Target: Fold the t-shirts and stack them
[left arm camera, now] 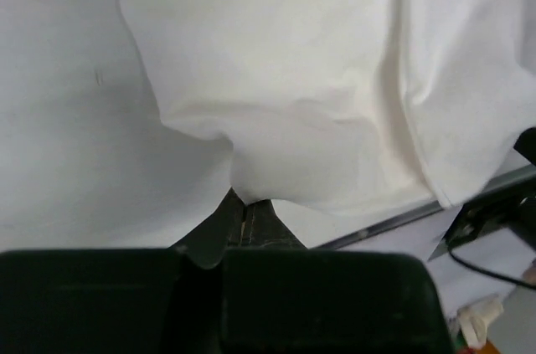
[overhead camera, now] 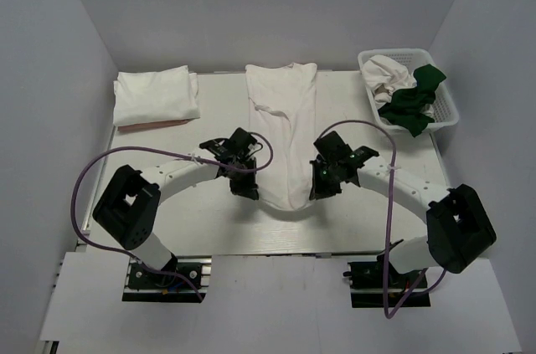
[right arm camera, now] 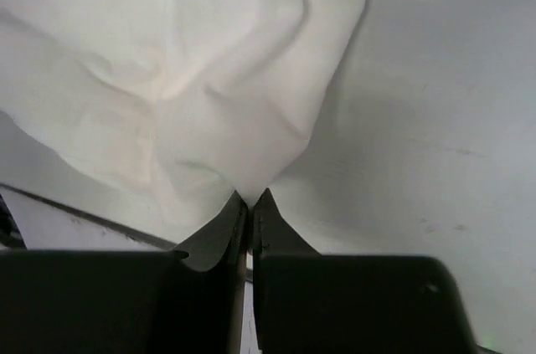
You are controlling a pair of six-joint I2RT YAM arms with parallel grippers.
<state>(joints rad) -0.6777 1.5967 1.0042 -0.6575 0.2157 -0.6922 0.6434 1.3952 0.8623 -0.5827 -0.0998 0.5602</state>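
The t-shirt's far half (overhead camera: pixel 304 111) lies flat outward of my right gripper, so I will carry the t-shirt's lifted near hem outward over it and release it there.
A white t-shirt (overhead camera: pixel 283 132) lies lengthwise down the middle of the table, folded into a long narrow strip. My left gripper (overhead camera: pixel 249 192) is shut on its near left corner, the cloth (left arm camera: pixel 285 86) pinched between the fingertips. My right gripper (overhead camera: pixel 316 192) is shut on its near right corner, the cloth (right arm camera: pixel 193 61) rising from the closed tips. The near hem hangs lifted between the two grippers. A folded white t-shirt (overhead camera: pixel 156 94) lies at the far left. A white t-shirt (overhead camera: pixel 387 74) and a dark green t-shirt (overhead camera: pixel 412 105) lie crumpled in the basket.
A white lattice basket (overhead camera: pixel 447 94) stands at the far right corner. White walls close in the table on left, right and back. The table's near edge (left arm camera: pixel 394 222) runs some way in front of the held hem. Cables loop from both arms.
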